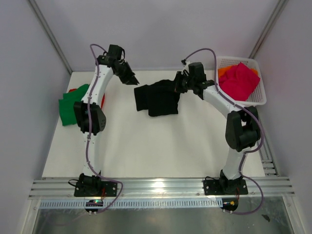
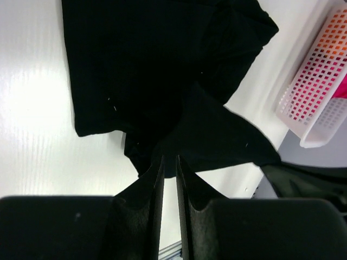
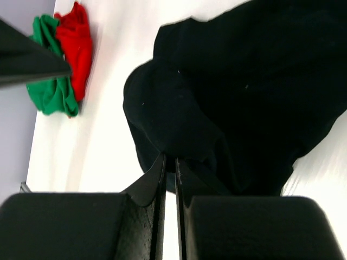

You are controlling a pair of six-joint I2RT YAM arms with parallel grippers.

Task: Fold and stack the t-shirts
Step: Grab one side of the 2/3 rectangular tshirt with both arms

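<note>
My right gripper has the black t-shirt [image 1: 158, 99] crumpled and bunched at its fingers, so next it will move outward toward the back wall and let go of the t-shirt's fold.
A large black t-shirt [image 1: 158, 99] lies crumpled at the back middle of the table. My right gripper [image 1: 178, 85] is shut on a fold at its upper right edge, and the cloth bunches at the tips [image 3: 169, 158]. My left gripper [image 1: 131, 79] hovers off the shirt's left corner. Its jaws [image 2: 169, 160] stand a narrow slit apart with black cloth and table showing between them. The black t-shirt [image 2: 152, 70] spreads beyond those tips. A green t-shirt [image 1: 68, 109] and a red t-shirt [image 3: 76, 43] lie piled at the table's left edge.
A white lattice basket [image 1: 259, 101] stands at the back right, holding a magenta-pink shirt [image 1: 239, 80] over an orange one [image 1: 224, 71]. Grey walls close in the left, right and back of the table. A metal rail runs along the near edge.
</note>
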